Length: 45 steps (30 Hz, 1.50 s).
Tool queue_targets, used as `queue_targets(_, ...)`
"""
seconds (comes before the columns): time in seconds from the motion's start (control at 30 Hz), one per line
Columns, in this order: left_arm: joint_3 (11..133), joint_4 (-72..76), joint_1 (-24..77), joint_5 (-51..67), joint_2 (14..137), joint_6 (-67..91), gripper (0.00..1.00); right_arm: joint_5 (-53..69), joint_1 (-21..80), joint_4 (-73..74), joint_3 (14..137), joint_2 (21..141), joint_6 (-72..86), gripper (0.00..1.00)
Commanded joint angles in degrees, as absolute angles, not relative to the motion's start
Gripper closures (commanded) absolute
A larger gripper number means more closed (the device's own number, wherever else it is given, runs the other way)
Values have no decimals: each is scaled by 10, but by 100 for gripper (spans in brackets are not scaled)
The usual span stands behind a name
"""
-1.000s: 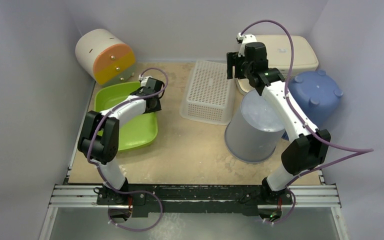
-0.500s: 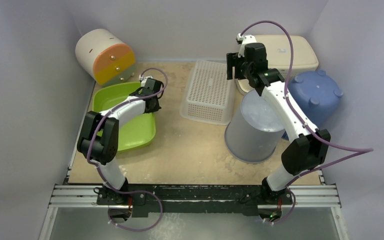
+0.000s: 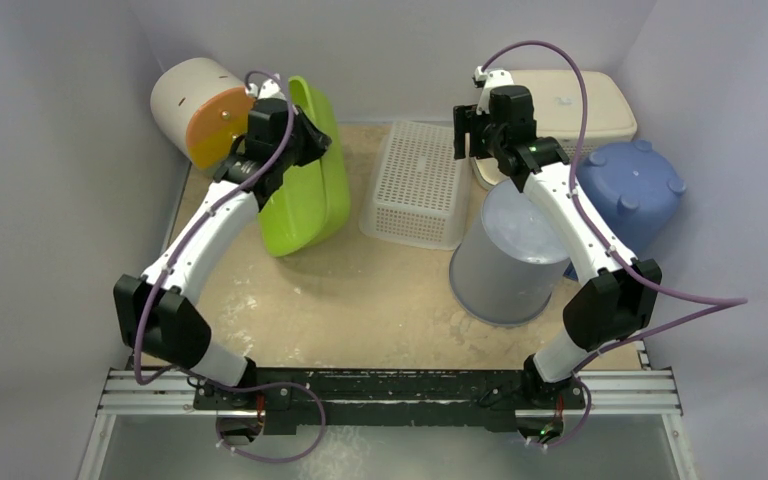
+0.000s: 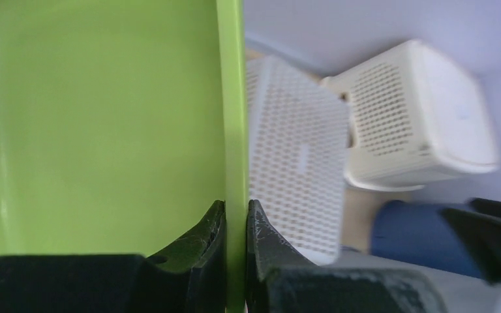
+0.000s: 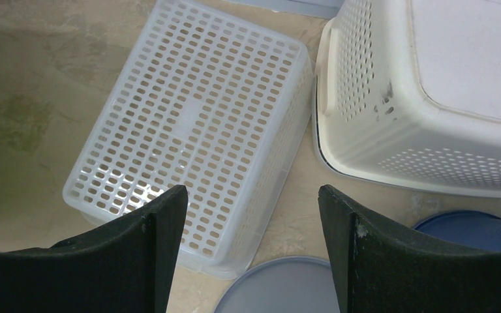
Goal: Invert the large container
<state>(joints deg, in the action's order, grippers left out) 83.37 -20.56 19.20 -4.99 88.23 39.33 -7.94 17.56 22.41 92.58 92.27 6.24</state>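
Note:
My left gripper will next swing down and back, turn the tub's sideways-facing opening under, and then let go of the tub's rim, because the table is bare below and back from the gripper.
The large container (image 3: 310, 195) is a lime-green tub. It is tipped up on its side at the back left of the table, its opening facing left toward the arm. My left gripper (image 3: 302, 132) is shut on its upper rim. In the left wrist view both black fingers pinch the thin green rim (image 4: 236, 130), with the left gripper (image 4: 236, 205) astride it and the tub's inside (image 4: 98, 117) filling the left half. My right gripper (image 3: 463, 130) hangs open above the back of the table, its jaws wide apart (image 5: 253, 192) with nothing between them.
An upturned white perforated basket (image 3: 418, 185) lies just right of the green tub. A cream lidded hamper (image 3: 570, 100) stands at the back right, with an upturned blue tub (image 3: 632, 190) and an upturned grey bucket (image 3: 505, 260) near it. A cream and orange drawer unit (image 3: 200, 105) stands at the back left.
The left gripper closed on the green tub's rim and lifted it from lying flat to standing on its side, farther back. The right arm has not moved.

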Motion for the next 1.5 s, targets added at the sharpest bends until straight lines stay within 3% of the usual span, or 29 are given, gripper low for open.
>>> queue_targets(0.0, 819, -98, 189, 8, 832, 466, 100, -78, 173, 216, 951, 909, 62, 24)
queue_targets(0.27, 635, 102, 168, 94, 812, 602, 100, -87, 173, 216, 947, 903, 59, 25)
queue_targets(0.5, 616, 245, 169, 145, 840, 680, 100, -91, 173, 215, 940, 896, 58, 25)
queue_targets(0.77, 571, 533, 168, 162, 888, 898, 100, -94, 173, 216, 937, 897, 58, 25)
queue_targets(0.9, 534, 577, 166, 147, 899, 956, 100, -98, 173, 216, 936, 894, 55, 25)
queue_targets(1.07, 473, 471, 143, 137, 862, 935, 100, -100, 173, 215, 928, 892, 55, 25)
queue_targets(1.23, 455, 241, 99, 110, 784, 815, 99, -97, 173, 212, 926, 894, 56, 25)
queue_targets(1.4, 464, 67, 65, 79, 743, 723, 78, -88, 173, 211, 930, 901, 56, 25)
queue_targets(1.47, 452, 45, 57, 72, 735, 705, 76, -83, 173, 211, 930, 904, 58, 25)
